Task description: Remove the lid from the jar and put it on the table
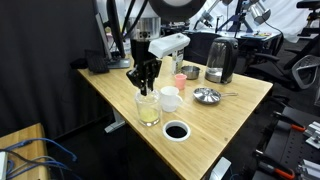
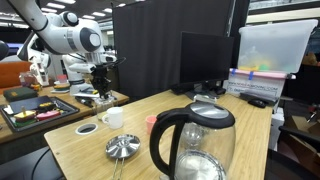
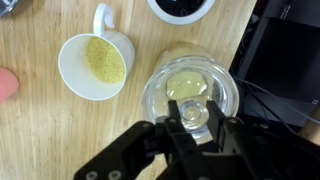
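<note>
My gripper lifts the lid off the jar [image 3: 160, 88] next, then lowers it onto the bare wood between the grommet hole and the silver dish.
The jar [image 3: 160, 88] is short, wide clear glass with yellowish stuff at its bottom. It stands on the wooden table [image 1: 230, 112] beside the white cup and shows in an exterior view [image 1: 149, 110]. The clear glass lid [image 3: 195, 110] lies on the jar's mouth. My gripper [image 3: 196, 118] hangs straight above the jar, its two black fingers closed against either side of the lid's knob. It also shows in both exterior views [image 1: 146, 86] [image 2: 101, 88]. The lid looks seated on the jar.
A white cup [image 3: 95, 62] with yellow grains stands next to the jar, and a pink cup [image 1: 179, 79] behind it. A silver dish [image 1: 206, 96] and a kettle [image 1: 221, 58] are further along. A black grommet hole [image 1: 176, 130] lies near the table's edge.
</note>
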